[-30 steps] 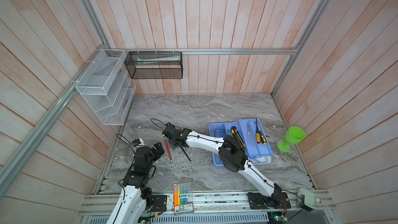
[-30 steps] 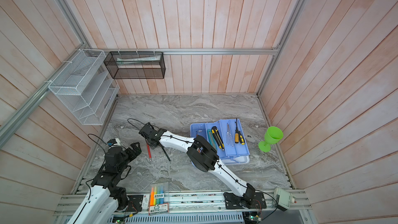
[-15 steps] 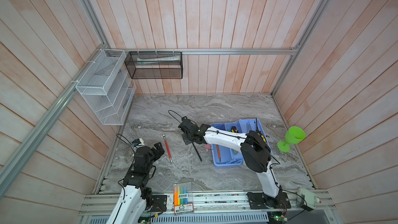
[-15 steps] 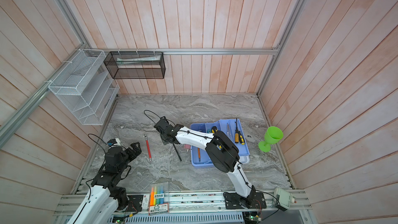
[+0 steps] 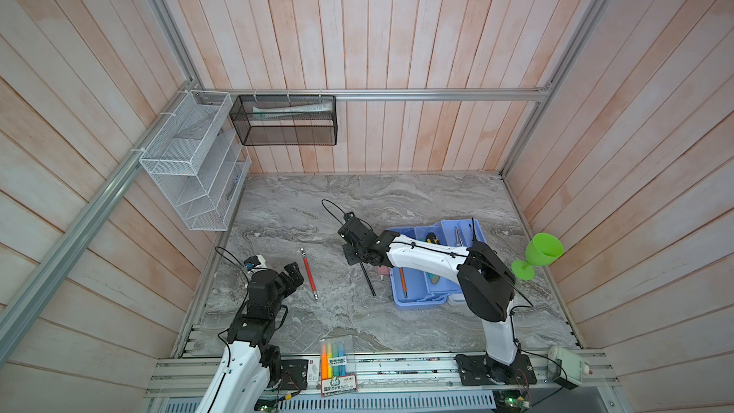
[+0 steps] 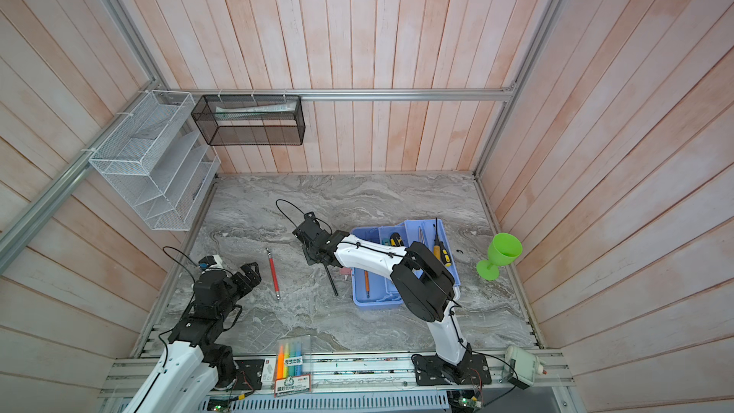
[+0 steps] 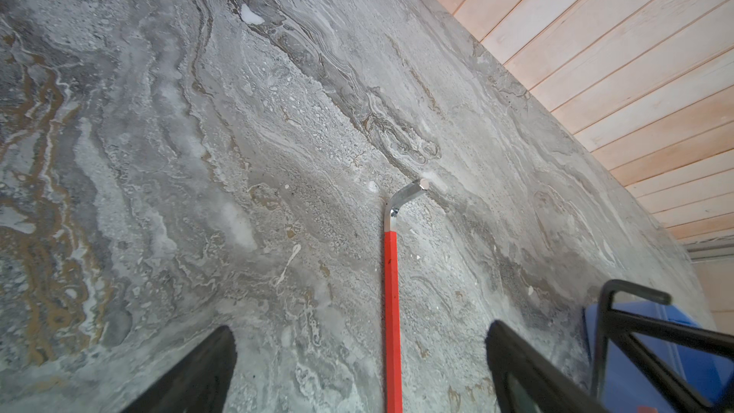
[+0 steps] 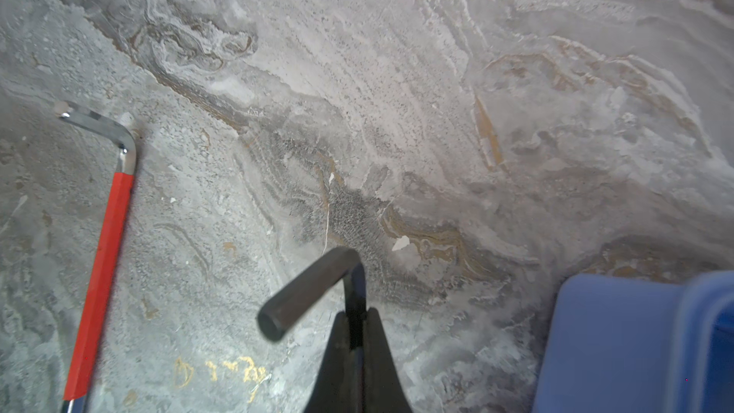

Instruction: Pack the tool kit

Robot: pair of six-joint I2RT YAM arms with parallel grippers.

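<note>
The black hex key's bent end hangs raised. My right gripper should next go down to the bare tabletop between the red-sleeved hex key and the tray and release its body.
The light blue tray of the tool kit sits right of centre. It holds a slim orange screwdriver and a yellow-and-black screwdriver. Just left of the tray, my right gripper is shut on the shaft of a black L-shaped hex key, tilted above the table. A red-sleeved hex key lies flat further left. My left gripper is open just left of it, holding nothing.
A green goblet stands by the right wall. A clear pack of highlighters lies at the front edge. A white wire rack and a black mesh basket hang on the walls. A small pink piece lies at the tray's left edge.
My right gripper has carried the black hex key rightward, away from the red key and up to the tray's left side. The left arm and the red key have not moved.
</note>
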